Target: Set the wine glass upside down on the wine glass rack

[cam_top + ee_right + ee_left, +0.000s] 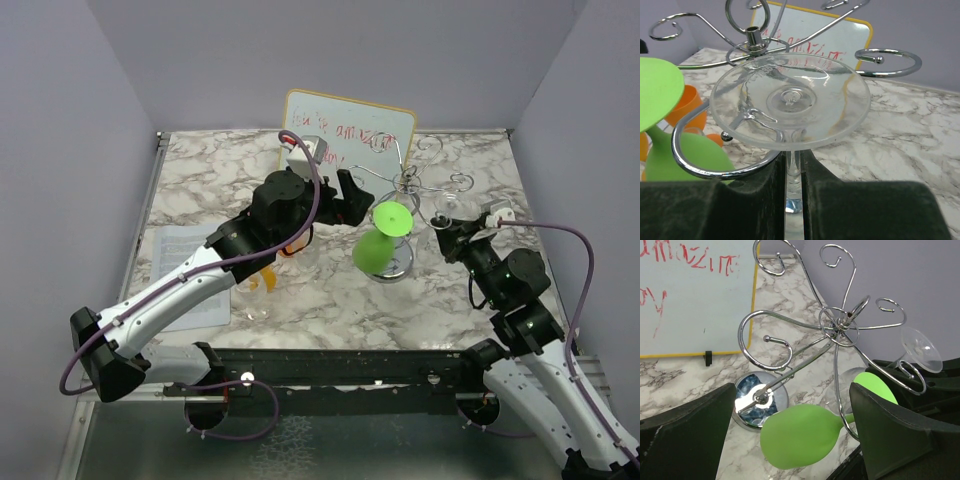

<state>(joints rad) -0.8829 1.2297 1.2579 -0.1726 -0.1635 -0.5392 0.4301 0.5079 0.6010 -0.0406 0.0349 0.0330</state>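
Observation:
I should next use my right gripper to move the wine glass's stem into the scroll's curl (730,174) and let go, since the curl reaches under the glass's foot, left of my right gripper in its wrist view.
The silver wire wine glass rack (412,185) stands on its round shiny base (760,399) at the table's middle back. My right gripper (794,172) is shut on the stem of a clear wine glass (790,100), held upside down with its foot up. One scroll arm (700,170) curves under the foot's left side, next to the stem. The clear glass also shows in the top view (445,207) and the left wrist view (920,347). A green wine glass (800,435) hangs upside down on the rack. My left gripper (794,392) is open, with the green glass beyond its fingertips and untouched.
A whiteboard (345,125) with red writing leans behind the rack. An orange glass (687,107) stands left of the rack, under my left arm in the top view (265,280). A paper sheet (185,265) lies at the table's left. Grey walls enclose three sides.

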